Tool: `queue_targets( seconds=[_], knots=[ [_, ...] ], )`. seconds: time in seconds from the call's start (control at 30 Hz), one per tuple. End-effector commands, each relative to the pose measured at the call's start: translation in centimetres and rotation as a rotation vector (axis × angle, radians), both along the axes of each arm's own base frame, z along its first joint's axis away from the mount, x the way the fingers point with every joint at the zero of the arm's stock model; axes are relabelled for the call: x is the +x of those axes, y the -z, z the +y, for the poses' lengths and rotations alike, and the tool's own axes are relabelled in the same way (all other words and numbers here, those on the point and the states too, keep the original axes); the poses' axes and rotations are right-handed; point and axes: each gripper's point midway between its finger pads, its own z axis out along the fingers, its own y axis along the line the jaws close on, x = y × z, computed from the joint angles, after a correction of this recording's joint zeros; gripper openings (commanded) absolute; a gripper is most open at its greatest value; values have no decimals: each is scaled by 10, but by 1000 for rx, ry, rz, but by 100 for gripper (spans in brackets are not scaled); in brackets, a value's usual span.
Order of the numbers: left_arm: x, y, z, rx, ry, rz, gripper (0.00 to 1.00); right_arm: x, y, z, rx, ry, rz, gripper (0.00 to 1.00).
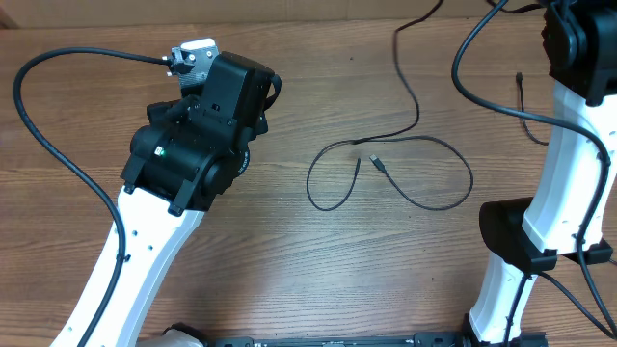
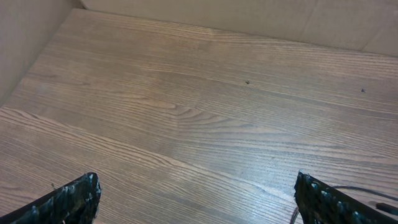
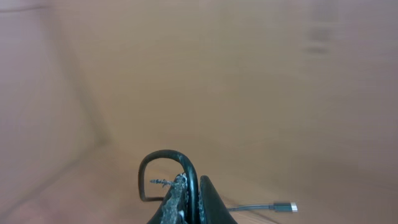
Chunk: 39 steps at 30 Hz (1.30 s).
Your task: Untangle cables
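Observation:
My right gripper needs to move right and a little back next, come down partway and let go of the cable from above the wood, so it drops by the short thin cord, clear of the other one.
Thin black cables lie on the wooden table at centre right. One hangs down from my right gripper. Another ends in a small plug and curves round to the right. My left gripper is open and empty over bare wood, and a bit of cable shows by its right finger. In the overhead view its fingers are hidden under the left wrist. My right gripper is shut on a black cable that arches over its fingers. A plug hangs just beside them.
The right arm stands at the right edge with thick black arm cables arcing beside it. A thick arm cable loops left of the left arm. A short thin cord lies near the right arm.

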Motion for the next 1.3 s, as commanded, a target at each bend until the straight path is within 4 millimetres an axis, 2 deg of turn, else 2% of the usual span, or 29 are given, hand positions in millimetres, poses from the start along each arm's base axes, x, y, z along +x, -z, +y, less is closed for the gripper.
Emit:
queue_targets(
  seconds=[0.0, 0.2, 0.4, 0.63, 0.83, 1.03, 1.13, 1.27],
  knots=[
    [2, -5, 2, 7, -1, -10, 100, 8, -12, -68, -47, 401, -34, 4],
    [2, -5, 2, 7, -1, -10, 100, 2, -6, -139, -141, 779, -16, 4],
    [2, -5, 2, 7, -1, -10, 99, 0, 1, -189, -160, 905, 16, 4],
    [2, -5, 2, 7, -1, -10, 99, 2, 31, -274, -182, 1068, 113, 4],
    [2, -5, 2, 7, -1, -10, 100, -4, 63, -349, -157, 1130, 206, 4],
    [2, -5, 2, 7, -1, -10, 99, -28, 103, -425, -47, 1179, 315, 4],
    [2, -5, 2, 7, -1, -10, 99, -40, 132, -454, -4, 1176, 395, 4],
    [2, -5, 2, 7, -1, -10, 99, -55, 171, -482, 28, 1206, 494, 4]
  ],
)
